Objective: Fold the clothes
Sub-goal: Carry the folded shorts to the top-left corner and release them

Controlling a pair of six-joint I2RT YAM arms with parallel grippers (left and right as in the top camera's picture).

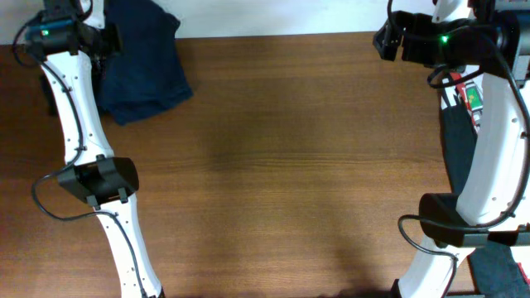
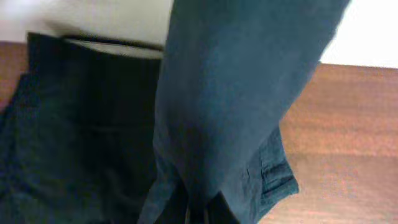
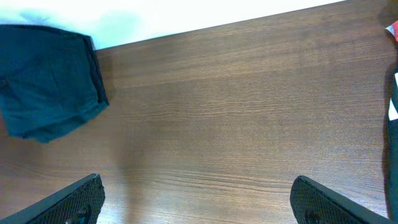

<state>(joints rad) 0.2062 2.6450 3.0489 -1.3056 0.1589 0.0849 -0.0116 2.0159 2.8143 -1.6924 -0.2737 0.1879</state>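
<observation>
The held fold still rises tight beside the darker fabric, so I will lower my left gripper onto the darker fabric's top [image 1: 50,97] [image 2: 87,118] and let go of the fold there.
A dark blue garment [image 1: 145,70] lies folded at the table's far left corner, partly over the back edge. My left gripper [image 1: 106,40] is at its left side. In the left wrist view the fingers [image 2: 199,214] are closed on a fold of the garment [image 2: 217,124], which rises taut in front of the camera and hides most of the fingers. My right gripper [image 1: 383,40] hovers at the far right of the table; its fingers [image 3: 196,199] are wide open and empty above bare wood. The garment also shows in the right wrist view [image 3: 46,78].
The brown wooden table [image 1: 290,165] has a white surface behind its back edge. A dark cloth [image 1: 455,141] and a red and green item [image 1: 472,98] lie off the right edge. More dark fabric [image 1: 501,265] is at the bottom right.
</observation>
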